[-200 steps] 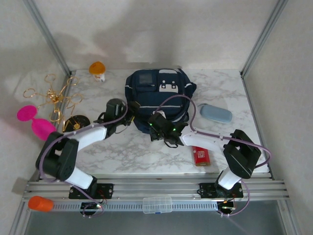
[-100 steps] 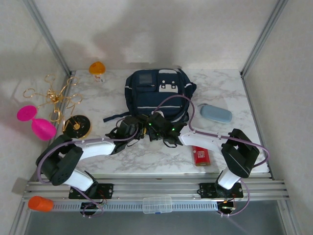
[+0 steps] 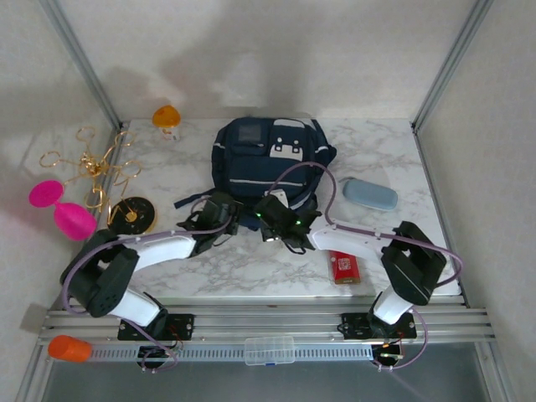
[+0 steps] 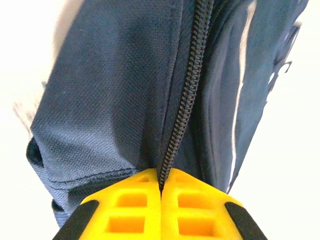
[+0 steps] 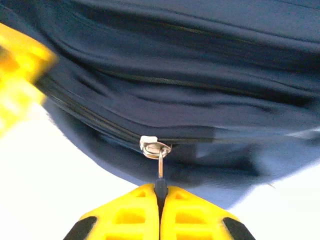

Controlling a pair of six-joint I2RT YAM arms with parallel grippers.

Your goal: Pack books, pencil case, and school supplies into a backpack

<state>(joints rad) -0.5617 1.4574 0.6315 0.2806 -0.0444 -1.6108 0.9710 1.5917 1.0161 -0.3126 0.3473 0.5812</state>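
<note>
The right gripper draws the tab to the backpack's edge by the pencil case next and releases it, as the zipper track runs on that way beyond the gripper.
The navy backpack lies at the back middle of the marble table, and its fabric fills the left wrist view. My left gripper is at the backpack's near left edge, its yellow jaws shut on the zipper track and the fabric beside it. My right gripper is close beside it, shut on the dark pull tab hanging from the silver zipper slider. The light blue pencil case lies right of the backpack. The red box of school supplies lies near the right arm. The books are out of view.
A black-and-gold disc, gold wire shapes and pink objects sit at the left edge. An orange capped object stands at the back left. Metal frame posts rise at both back corners.
My left gripper has moved a little from the backpack's left side to its near edge and shut on the zipper seam. The right gripper has kept hold of the pull tab.
</note>
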